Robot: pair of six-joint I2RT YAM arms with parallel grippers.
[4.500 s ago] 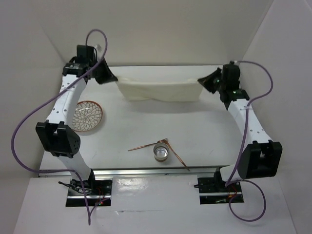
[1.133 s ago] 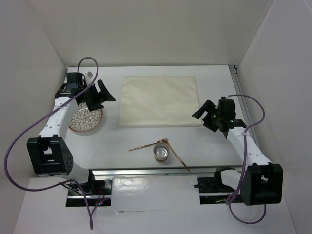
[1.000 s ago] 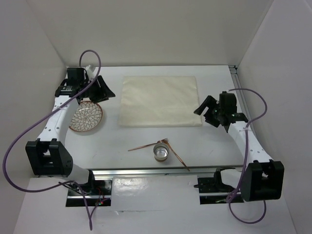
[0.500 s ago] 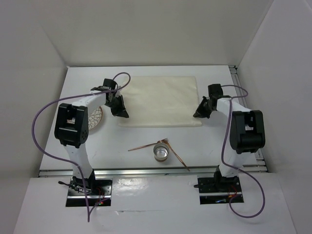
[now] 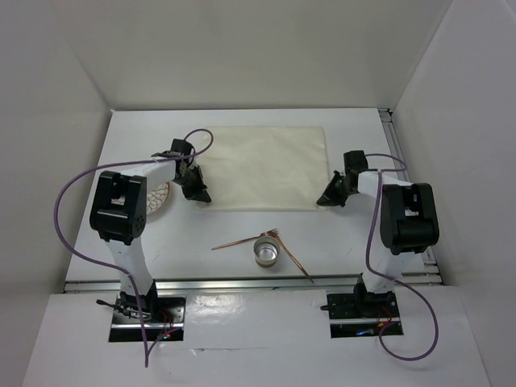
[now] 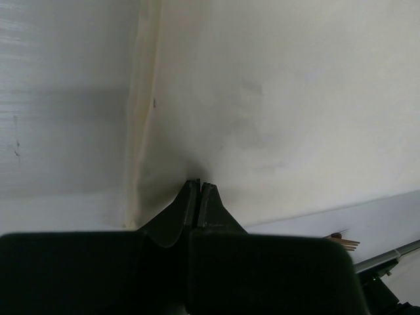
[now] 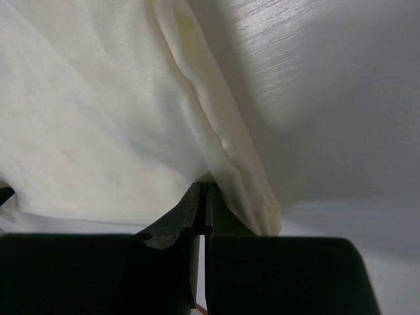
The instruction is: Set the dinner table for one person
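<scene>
The right gripper draws the cloth's pinched corner back onto the bare part of the table nearer the cutlery next and releases it, since the cloth lies toward the table's far edge.
The cream cloth lies flat on the dinner table, toward the back. My left gripper is at its near left corner. In the left wrist view the left gripper is shut, its tips pinched into the cloth just inside the side hem. My right gripper is at the near right corner. In the right wrist view the right gripper is shut on the cloth, whose hem bunches up beside the jaws.
A patterned plate shows partly behind the left arm. A metal cup stands near the front middle, with copper cutlery lying beside it. A metal rail runs along the near edge.
The cloth, held up at the back earlier, now lies flat. Within the last second both arms came down to its near corners and both grippers went from open to shut.
</scene>
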